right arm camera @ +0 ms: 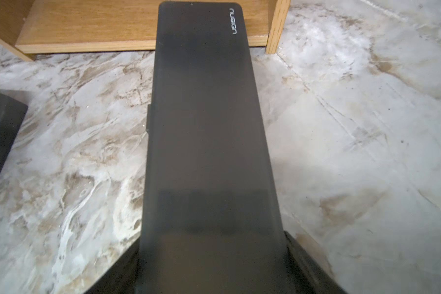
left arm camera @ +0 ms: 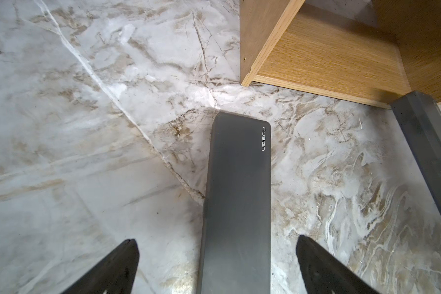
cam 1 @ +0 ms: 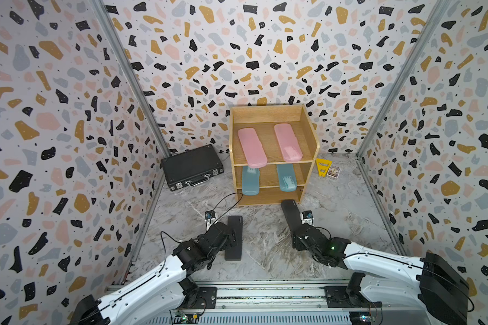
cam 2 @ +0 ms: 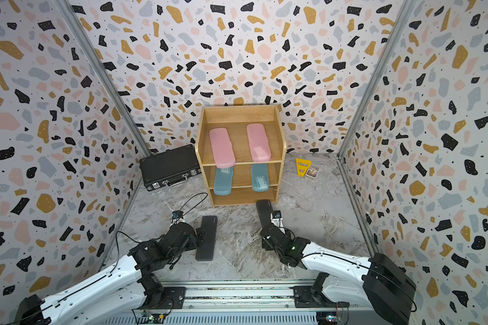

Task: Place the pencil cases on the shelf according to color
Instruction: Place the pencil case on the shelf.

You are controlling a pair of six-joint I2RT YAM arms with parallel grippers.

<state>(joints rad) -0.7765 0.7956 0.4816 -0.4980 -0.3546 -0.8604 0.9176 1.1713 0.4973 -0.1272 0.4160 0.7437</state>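
Note:
The bottom level lies outward of my right gripper. I will push outward with it next, slide the black case it holds onto that level and release the near end of the case.
Two pink pencil cases [cam 1: 252, 147] [cam 1: 288, 142] lie on the top tier of the wooden shelf [cam 1: 310, 132]. Two teal ones [cam 1: 250, 180] [cam 1: 286, 177] lie on the middle tier. A matte black case [left arm camera: 237, 198] lies flat on the marble table. My left gripper [left arm camera: 218, 250] is open and straddles its near part, with a gap on each side. My right gripper [right arm camera: 211, 254] is shut on the near end of the other black case [right arm camera: 204, 114]. That case's far end reaches the front edge of the bottom tier [right arm camera: 87, 47], near the shelf's right wall.
A black briefcase [cam 1: 192, 167] with metal latches lies left of the shelf by the back wall. A yellow triangular item [cam 1: 323, 166] and a small card box [cam 1: 333, 171] lie right of the shelf. Patterned walls close in the table on three sides.

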